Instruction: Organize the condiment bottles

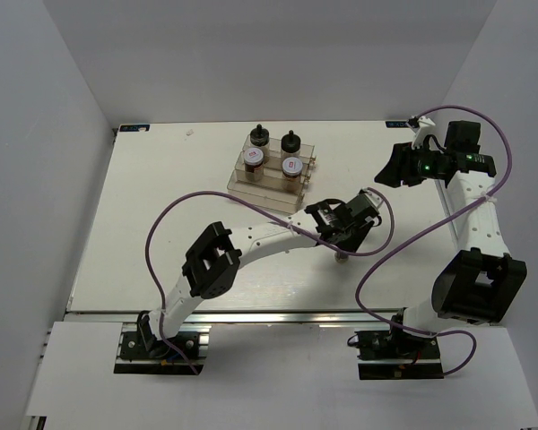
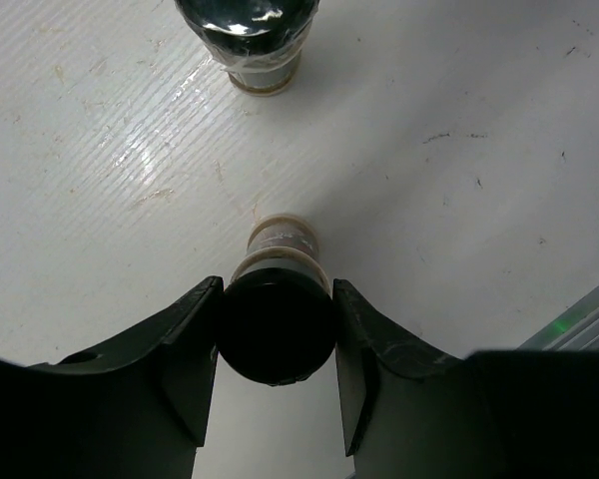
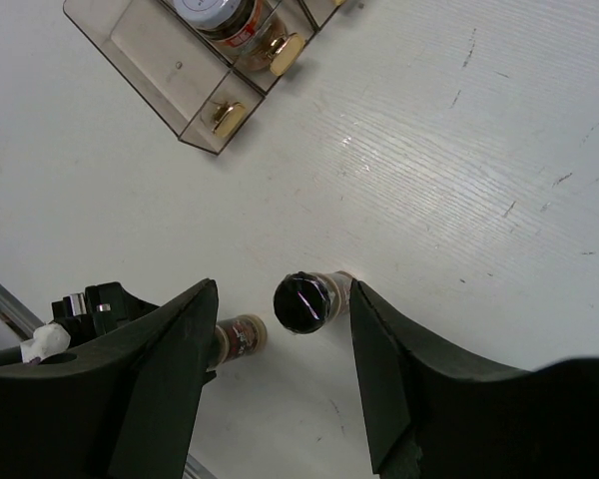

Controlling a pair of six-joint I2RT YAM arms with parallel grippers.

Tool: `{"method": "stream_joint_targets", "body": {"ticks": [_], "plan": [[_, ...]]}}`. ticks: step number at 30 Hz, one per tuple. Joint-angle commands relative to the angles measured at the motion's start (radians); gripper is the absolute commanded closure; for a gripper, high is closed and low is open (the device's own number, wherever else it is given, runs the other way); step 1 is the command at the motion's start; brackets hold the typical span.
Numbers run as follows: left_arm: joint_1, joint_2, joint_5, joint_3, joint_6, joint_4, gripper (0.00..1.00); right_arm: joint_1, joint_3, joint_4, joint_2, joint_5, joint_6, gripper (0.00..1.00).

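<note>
My left gripper will next lift, swing out and left in the top view, then lower and release the black-capped shaker on the empty lowest front step (image 1: 246, 191).
My left gripper (image 1: 343, 237) (image 2: 278, 299) is shut on the black cap of a slim dark shaker (image 2: 280, 329), held upright with its base at or just above the table. The second slim shaker (image 2: 250, 35) (image 3: 304, 299) stands just beyond it. My right gripper (image 1: 396, 166) (image 3: 283, 299) is open and empty, high above that second shaker. Two whitish bottles with black caps (image 1: 259, 136) (image 1: 290, 140) stand on the back step of the clear rack (image 1: 267, 186). Two squat jars with white red-labelled lids (image 1: 253, 160) (image 1: 292, 167) stand on the step in front.
The rack's lowest front step (image 3: 170, 60) holds nothing that I can see. The left arm (image 1: 251, 242) stretches across the middle of the table. A purple cable (image 1: 390, 242) loops between the arms. White walls close in the back and both sides.
</note>
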Motion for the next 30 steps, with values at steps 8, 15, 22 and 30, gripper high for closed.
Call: {"method": "stream_joint_targets", "body": {"ticks": [8, 15, 22, 30], "plan": [[0.019, -0.139, -0.073, 0.011, -0.024, -0.046, 0.99, 0.0, -0.044, -0.006, -0.018, 0.026, -0.069, 0.25], [0.104, -0.309, -0.054, -0.087, -0.045, -0.01, 1.0, 0.0, -0.083, 0.028, -0.024, 0.054, -0.082, 0.18], [0.27, -0.4, -0.043, -0.122, -0.037, -0.012, 1.0, 0.003, -0.095, 0.015, -0.018, 0.026, -0.149, 0.23], [0.479, -0.386, -0.09, -0.144, 0.021, 0.023, 1.0, 0.073, -0.138, 0.002, -0.049, 0.051, -0.246, 0.33]]}}
